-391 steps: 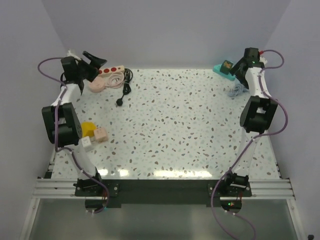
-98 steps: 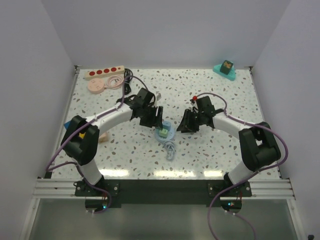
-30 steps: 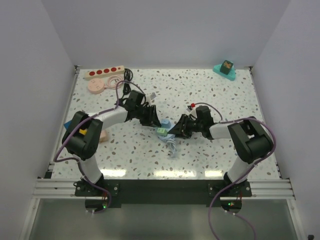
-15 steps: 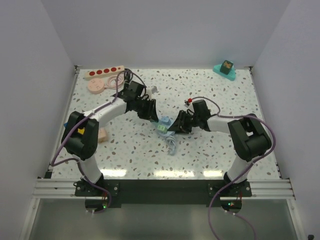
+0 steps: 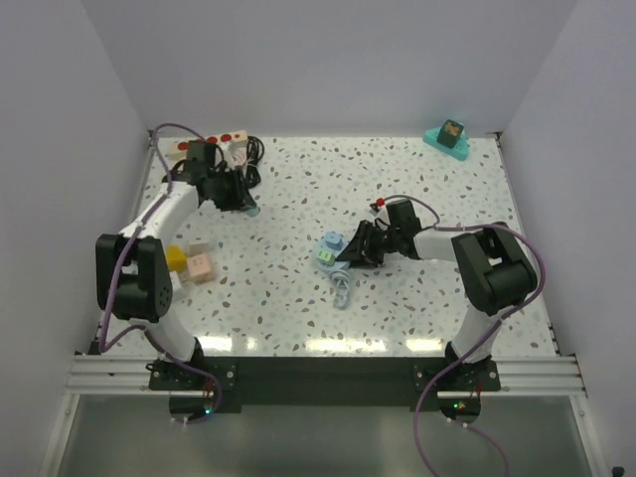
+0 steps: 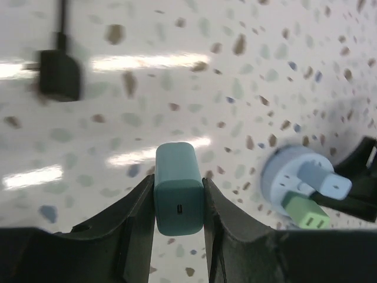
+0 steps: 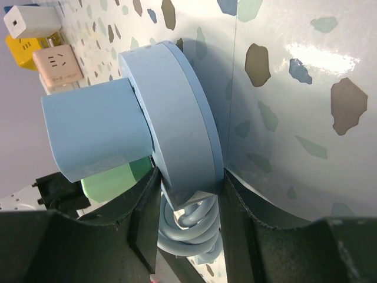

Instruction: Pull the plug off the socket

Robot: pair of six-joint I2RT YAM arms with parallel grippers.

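Note:
Next, my left gripper moves to the left in the top view and comes down to release the teal plug beside the outermost white cube, where the cube adapters gather.
My left gripper (image 6: 178,190) is shut on a small teal plug block (image 6: 178,188), held well above the table at the back left (image 5: 248,207), well apart from the round light-blue socket disc (image 6: 288,177). My right gripper (image 7: 187,177) is shut on that disc's rim (image 7: 177,112) at mid-table (image 5: 329,245). A light-blue plug (image 7: 94,130) and a green plug (image 7: 112,180) sit in the disc. A small black mains plug (image 6: 59,73) lies loose on the table. The cream-white power strip (image 5: 232,139) lies at the back left, partly hidden by my left arm.
The disc's light-blue cable (image 5: 341,290) lies coiled in front of it. Yellow (image 5: 176,257), pink (image 5: 201,266) and white (image 7: 32,20) cube adapters sit near the left edge. A teal stand (image 5: 452,134) is at the back right. The strip's black cord (image 5: 254,149) bunches beside it.
My left gripper has drawn away from the disc, going back and left towards the power strip with the teal plug in it. The right gripper still grips the disc in about the same place.

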